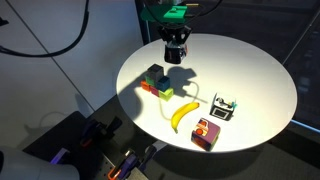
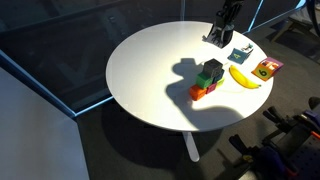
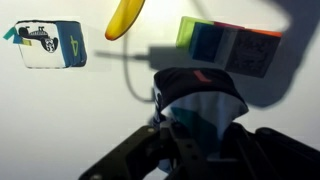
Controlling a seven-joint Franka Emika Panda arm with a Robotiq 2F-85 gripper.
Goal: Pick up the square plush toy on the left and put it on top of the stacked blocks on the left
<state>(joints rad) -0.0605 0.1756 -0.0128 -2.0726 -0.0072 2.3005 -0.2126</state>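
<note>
The stacked blocks are toward the upper right in the wrist view, so my gripper should move that way, then lower to release the toy on top of them.
My gripper is over the far part of the round white table, also in the other exterior view. In the wrist view the jaws are shut on the square plush toy, whose dark, white and teal-green faces show between the fingers. The stacked blocks stand apart from the gripper, nearer the table's middle, as a pile of green, teal, red and orange blocks. They show at the upper right of the wrist view.
A yellow banana lies beside the blocks. A black-and-white cube and a pink-red cube with yellow sit near the table's edge. Dark equipment stands on the floor around the table.
</note>
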